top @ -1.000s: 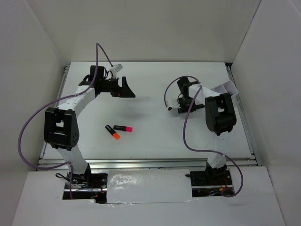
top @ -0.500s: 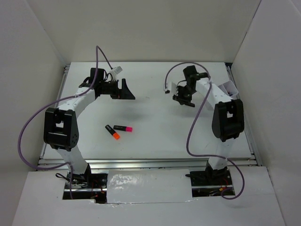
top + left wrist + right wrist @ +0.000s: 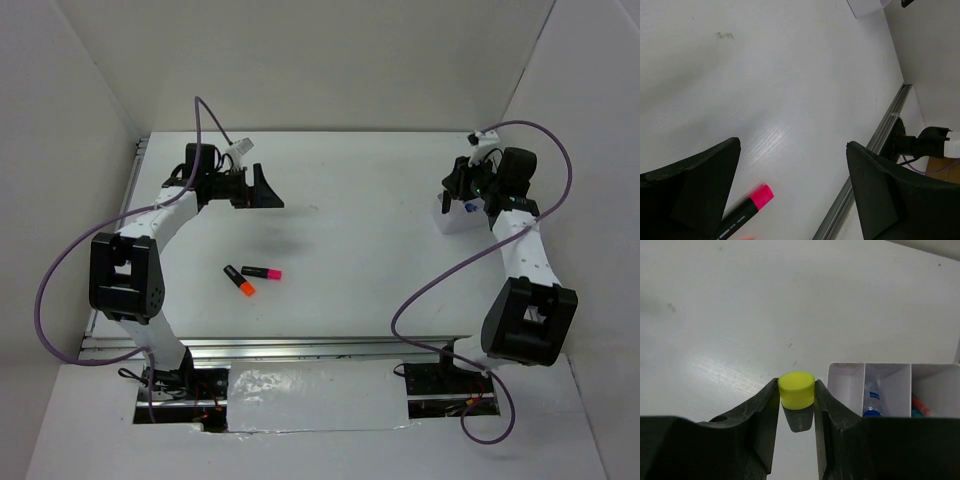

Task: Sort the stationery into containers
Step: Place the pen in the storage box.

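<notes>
My right gripper will next move over the container's end section beside the blue-capped marker (image 3: 871,401), then lower the black highlighter in and open, because that section looks empty.
My right gripper (image 3: 796,385) is shut on a black highlighter with a yellow end (image 3: 796,389), held end-up just left of the white divided container (image 3: 846,385). A clear blue-capped marker (image 3: 871,401) lies in its middle compartment and a red pen (image 3: 920,405) in the right one. From above, the right gripper (image 3: 463,186) hovers at the container (image 3: 452,222) at the back right. Side by side mid-table lie a pink-ended highlighter (image 3: 262,272) and an orange-ended one (image 3: 240,281). The left gripper (image 3: 262,188) is open above the table at the back left; its wrist view shows the pink highlighter (image 3: 744,212) below the left gripper (image 3: 792,150).
White walls enclose the table on three sides. A metal rail (image 3: 875,150) runs along the table's edge. Purple cables loop off both arms. A corner of the container (image 3: 865,6) shows far off in the left wrist view.
The right arm has swung from mid-table out to the back right, carrying the yellow highlighter to the container. The left gripper has shifted slightly left and stayed open.
</notes>
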Controlling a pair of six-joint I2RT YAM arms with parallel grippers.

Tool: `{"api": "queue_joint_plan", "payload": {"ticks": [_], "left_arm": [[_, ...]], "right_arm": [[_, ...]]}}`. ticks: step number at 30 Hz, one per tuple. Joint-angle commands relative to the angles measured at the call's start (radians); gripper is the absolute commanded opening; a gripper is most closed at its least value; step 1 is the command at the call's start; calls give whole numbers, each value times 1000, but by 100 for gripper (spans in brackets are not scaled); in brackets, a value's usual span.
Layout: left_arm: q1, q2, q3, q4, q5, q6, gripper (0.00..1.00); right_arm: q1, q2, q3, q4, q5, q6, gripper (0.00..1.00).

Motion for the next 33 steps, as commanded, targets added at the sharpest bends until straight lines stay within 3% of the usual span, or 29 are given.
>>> {"api": "queue_joint_plan", "payload": {"ticks": [1, 10, 24, 33], "left_arm": [[5, -13, 7, 53, 37, -22, 99], [8, -12, 4, 48, 27, -16, 99], [16, 16, 27, 31, 27, -5, 99], [19, 27, 30, 28, 27, -5, 99]], "right_arm": [[-23, -21, -47, 264, 6, 241, 0], [-46, 27, -126, 533, 89, 295, 0], [-38, 125, -156, 594, 132, 195, 0], [-32, 188, -176, 614, 129, 131, 12]]}}
